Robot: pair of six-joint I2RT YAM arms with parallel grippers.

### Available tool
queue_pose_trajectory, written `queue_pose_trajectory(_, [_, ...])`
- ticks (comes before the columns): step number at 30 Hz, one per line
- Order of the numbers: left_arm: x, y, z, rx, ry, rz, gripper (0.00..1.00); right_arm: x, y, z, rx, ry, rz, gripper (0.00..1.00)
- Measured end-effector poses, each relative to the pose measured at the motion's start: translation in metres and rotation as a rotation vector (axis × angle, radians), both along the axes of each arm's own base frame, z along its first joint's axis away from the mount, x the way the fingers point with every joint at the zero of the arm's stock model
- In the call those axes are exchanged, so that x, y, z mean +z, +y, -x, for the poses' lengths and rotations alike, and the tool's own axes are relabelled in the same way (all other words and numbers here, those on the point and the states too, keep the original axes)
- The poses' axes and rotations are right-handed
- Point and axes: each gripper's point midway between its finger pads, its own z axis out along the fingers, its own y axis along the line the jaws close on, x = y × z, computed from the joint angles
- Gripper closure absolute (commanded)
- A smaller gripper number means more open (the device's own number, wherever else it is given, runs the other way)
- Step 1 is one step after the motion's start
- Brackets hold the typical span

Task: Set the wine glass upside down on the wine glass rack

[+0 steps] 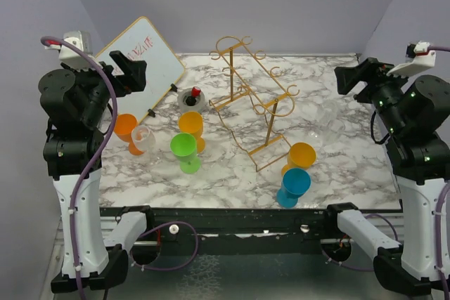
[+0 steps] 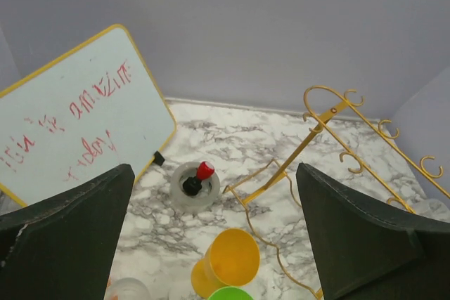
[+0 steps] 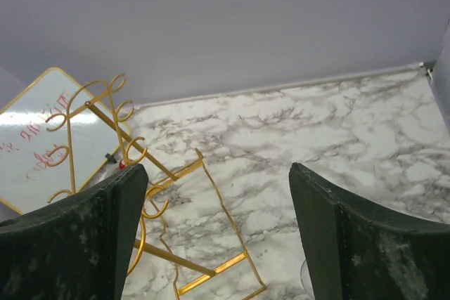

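The right gripper tilts its fingers downward next and lowers them to the nearer wine glass's rim on the side nearest the rack.
The gold wire wine glass rack (image 1: 249,100) stands mid-table; it also shows in the left wrist view (image 2: 330,128) and the right wrist view (image 3: 105,121). A clear wine glass (image 1: 326,130) sits on the marble to the rack's right, and its edge peeks out at the bottom of the right wrist view (image 3: 304,277). Another clear glass (image 1: 143,140) stands at the left. My left gripper (image 1: 130,68) (image 2: 214,170) hovers open and empty over the back left. My right gripper (image 1: 351,79) (image 3: 218,168) is raised at the far right, open and empty.
Coloured plastic goblets stand around: orange (image 1: 125,128), yellow (image 1: 191,124) (image 2: 228,261), green (image 1: 184,151), another yellow (image 1: 301,156), blue (image 1: 294,186). A whiteboard (image 1: 144,57) (image 2: 70,114) leans at the back left. A grey round dish with a red-and-black piece (image 1: 193,98) (image 2: 195,187) lies beside the rack.
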Motion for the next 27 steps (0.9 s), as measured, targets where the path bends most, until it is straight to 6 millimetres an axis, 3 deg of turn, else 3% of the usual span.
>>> queue_pose_trajectory(5, [-0.028,-0.006,0.000,-0.024,0.057,0.016,0.01,-0.030,0.001,-0.006,-0.001,0.100,-0.001,0.08])
queue_pose_trajectory(12, [-0.049,-0.007,0.007,-0.006,0.072,0.040,0.01,-0.061,0.000,-0.007,-0.012,0.208,-0.010,0.25])
queue_pose_trajectory(20, [-0.076,-0.008,0.000,0.004,0.120,0.060,0.01,-0.152,-0.016,-0.027,-0.128,0.514,0.031,0.52])
queue_pose_trajectory(24, [-0.093,-0.013,-0.005,-0.025,0.162,0.070,0.01,-0.195,-0.021,-0.027,-0.156,0.650,0.058,0.57])
queue_pose_trajectory(27, [-0.103,-0.017,-0.010,-0.044,0.192,0.079,0.01,-0.212,-0.024,-0.024,-0.172,0.699,0.070,0.59])
